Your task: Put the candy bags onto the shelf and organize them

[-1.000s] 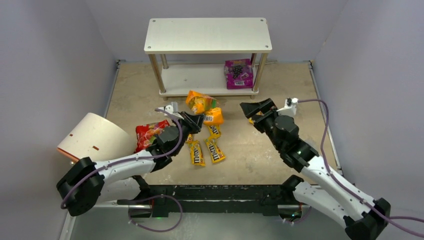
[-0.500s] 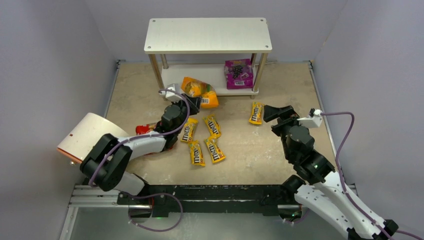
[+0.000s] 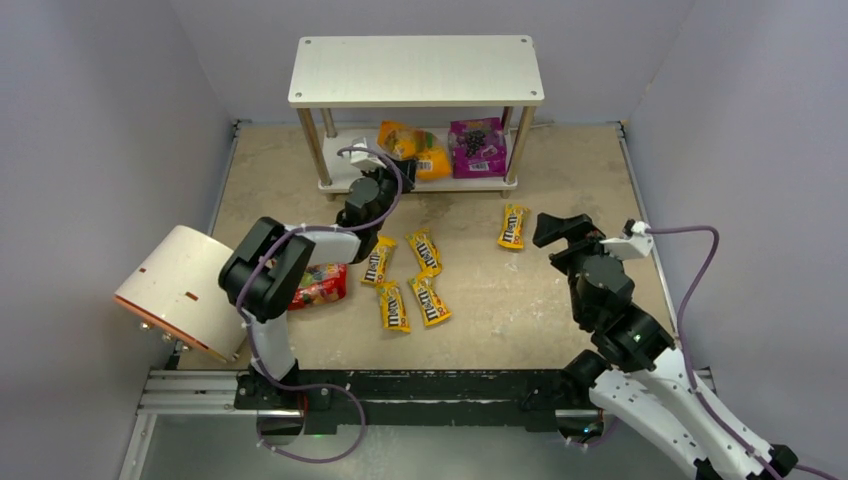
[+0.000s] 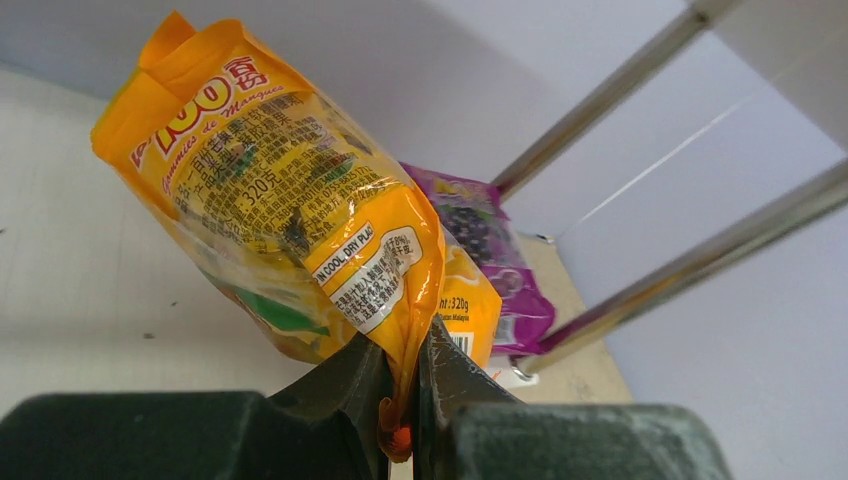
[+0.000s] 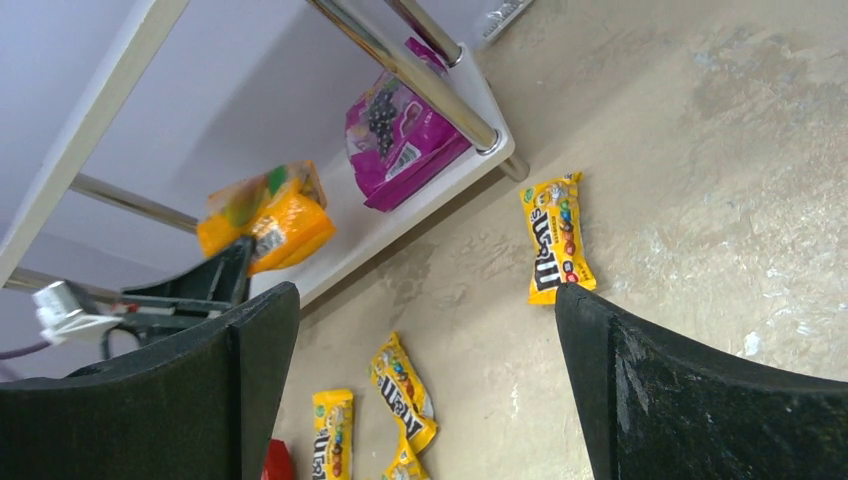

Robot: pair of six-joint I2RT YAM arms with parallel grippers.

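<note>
The orange pouch (image 3: 412, 150) is still tilted above the board, so the left gripper will next turn and lower it onto the lower board beside the purple pouch, then let it go.
My left gripper (image 3: 398, 166) is shut on the bottom edge of the orange pouch (image 3: 412, 150) and holds it over the lower board of the shelf (image 3: 350, 160), beside the purple pouch (image 3: 477, 146). In the left wrist view the orange pouch (image 4: 290, 200) is pinched between the fingers, with the purple pouch (image 4: 480, 240) behind it. The red pouch (image 3: 322, 284) lies on the table by the left arm. Several yellow M&M's packets lie on the table; one (image 3: 513, 225) lies near my right gripper (image 3: 555, 232), which is open and empty. The right wrist view shows that packet (image 5: 555, 238) between its spread fingers.
A white-and-orange cylinder (image 3: 180, 285) lies on its side at the left. Silver shelf posts (image 3: 314, 148) stand at the shelf corners. The shelf's top board (image 3: 415, 70) overhangs the lower one. Grey walls close in on three sides.
My left arm has stretched forward and carried the orange pouch from the table onto the shelf's lower board. My right gripper drew back from the lone yellow packet, which now lies uncovered.
</note>
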